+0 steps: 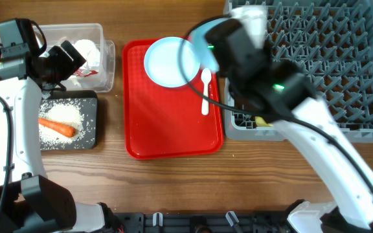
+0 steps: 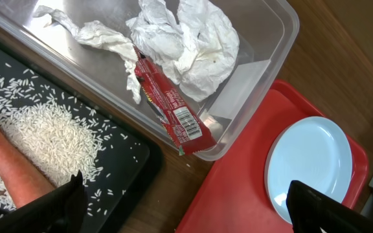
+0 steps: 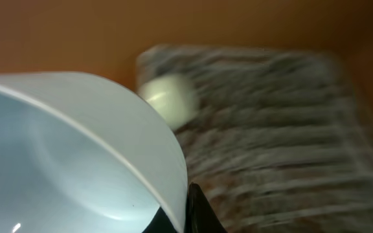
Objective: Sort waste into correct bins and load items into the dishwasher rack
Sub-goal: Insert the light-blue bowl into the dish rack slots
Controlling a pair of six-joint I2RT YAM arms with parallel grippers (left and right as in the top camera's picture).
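Observation:
The robot's right gripper is still short of the free pegs of the rack beside the pale item (image 3: 207, 155), so next it needs to turn, swing the bowl (image 3: 70, 155) over them, then lower the bowl and let go of it.
My left gripper (image 2: 186, 217) is open and empty, hovering above the clear tub and the black tray (image 2: 125, 171). The black tray (image 1: 89, 133) holds loose rice (image 1: 67, 115) and the carrot (image 1: 57, 127). The clear tub (image 1: 105, 58) holds crumpled white paper (image 2: 196, 45) and the red wrapper (image 2: 170, 107). My right gripper (image 3: 188, 217) is shut on the rim of a pale blue-green bowl (image 3: 70, 155), held near the left edge of the dishwasher rack (image 1: 329, 71). The plate (image 1: 169, 61) and the white spoon (image 1: 205, 90) lie on the red tray.
The red serving tray (image 1: 167, 129) lies between the bins and the rack. A pale item (image 1: 248, 16) stands in the rack's far left corner. A bit of yellow (image 1: 262, 121) shows at the rack's near left edge under my right arm. The right wrist view is blurred.

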